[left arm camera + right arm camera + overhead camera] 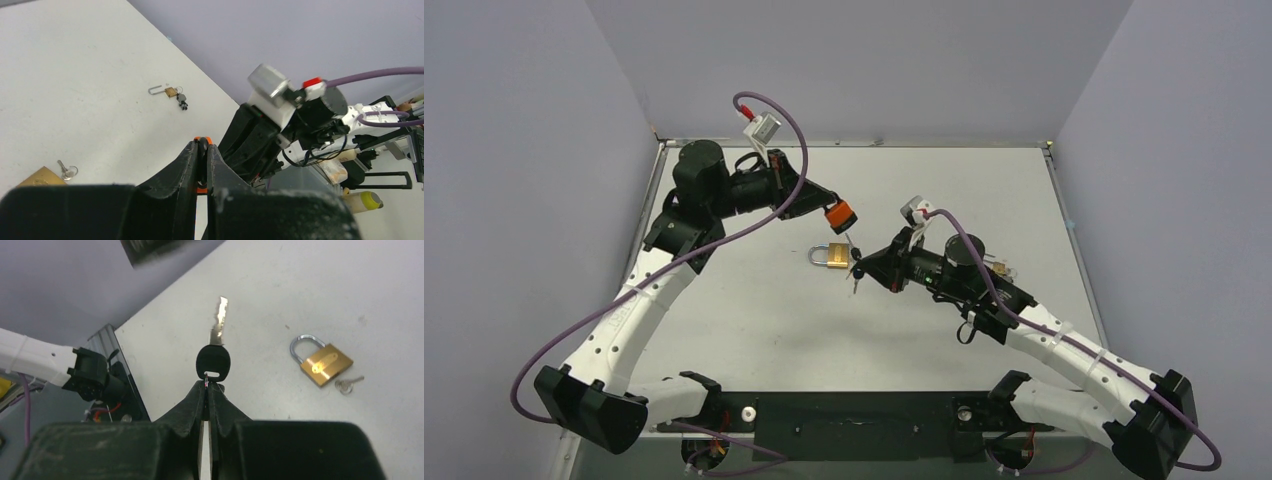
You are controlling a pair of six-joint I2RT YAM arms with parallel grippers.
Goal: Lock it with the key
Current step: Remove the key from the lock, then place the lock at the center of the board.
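Note:
My left gripper will move back and down past the brass padlock [830, 256] to release the orange-and-black lock on the clear, bare tabletop nearer the bases.
My left gripper [832, 212] is shut on an orange-and-black lock [840, 216] and holds it above the table's middle. In the left wrist view only orange edges of the lock [202, 189] show between the closed fingers [185, 165]. My right gripper [864, 268] is shut on a black-headed key [214, 360] and holds it by the ring end. Its silver blade [219, 320] points away from me. The key [855, 272] hangs just right of a brass padlock [830, 256] lying flat on the table, shackle closed. That padlock also shows in the right wrist view [325, 363].
A small silver key [347, 384] lies beside the brass padlock. A second, smaller brass padlock with keys [171, 91] lies on the table behind the right arm [999, 268]. Grey walls enclose the table on three sides. The arm bases stand at the near edge.

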